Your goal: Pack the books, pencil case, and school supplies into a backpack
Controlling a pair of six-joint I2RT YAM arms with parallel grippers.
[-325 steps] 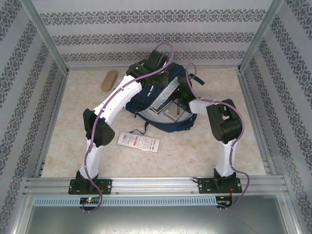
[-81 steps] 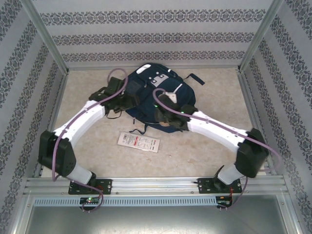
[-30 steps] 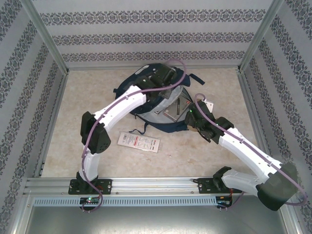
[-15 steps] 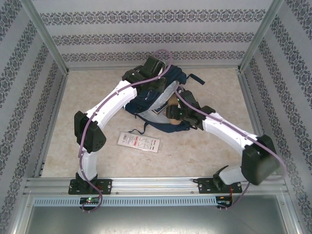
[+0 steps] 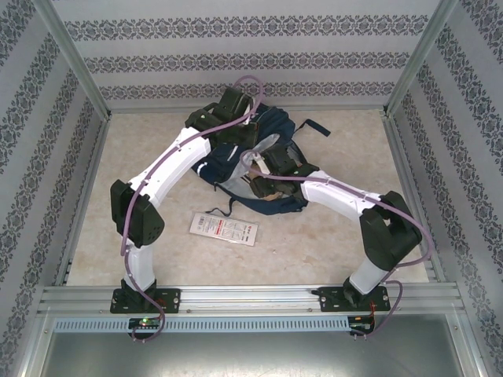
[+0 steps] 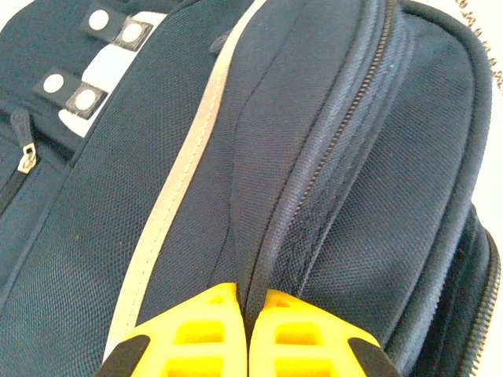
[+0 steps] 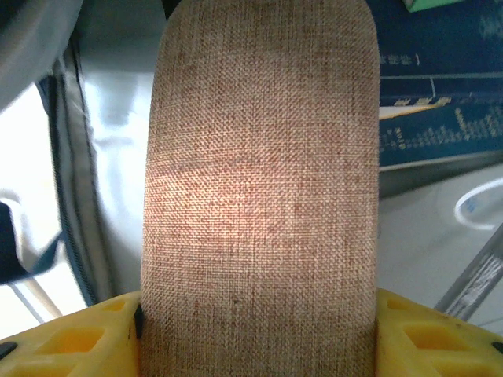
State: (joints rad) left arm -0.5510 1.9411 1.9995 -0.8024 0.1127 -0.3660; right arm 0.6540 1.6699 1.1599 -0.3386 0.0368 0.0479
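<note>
My right gripper shifts the pencil case [image 7: 259, 188] away from the books next, over the bare pale lining [image 7: 118, 184] beside the backpack's zippered edge. That part of the lining lies empty.
The navy backpack [image 5: 277, 126] lies at the back middle of the table, its mouth facing the near side. My left gripper [image 5: 240, 135] is shut on a fold of the backpack's fabric beside the zipper [image 6: 314, 181], the yellow fingers [image 6: 200, 330] pinching it. My right gripper [image 7: 259, 314] is shut on the pencil case [image 7: 259, 188], a tan woven pouch, and holds it inside the backpack's pale-lined opening [image 7: 118, 157]. A navy book [image 7: 440, 102] and the edge of a pale green pad [image 7: 436, 4] lie in there past the pouch. In the top view the right gripper [image 5: 266, 187] is at the backpack's mouth.
A white packet with red print [image 5: 224, 228] lies flat on the table in front of the backpack, between the two arms. A dark strap [image 5: 314, 128] trails off the backpack's right side. Metal frame posts and patterned walls close in the table.
The right arm has swung left from beside the backpack, carrying the pencil case into its opening. The left arm kept its hold on the fabric and shifted slightly left and back.
</note>
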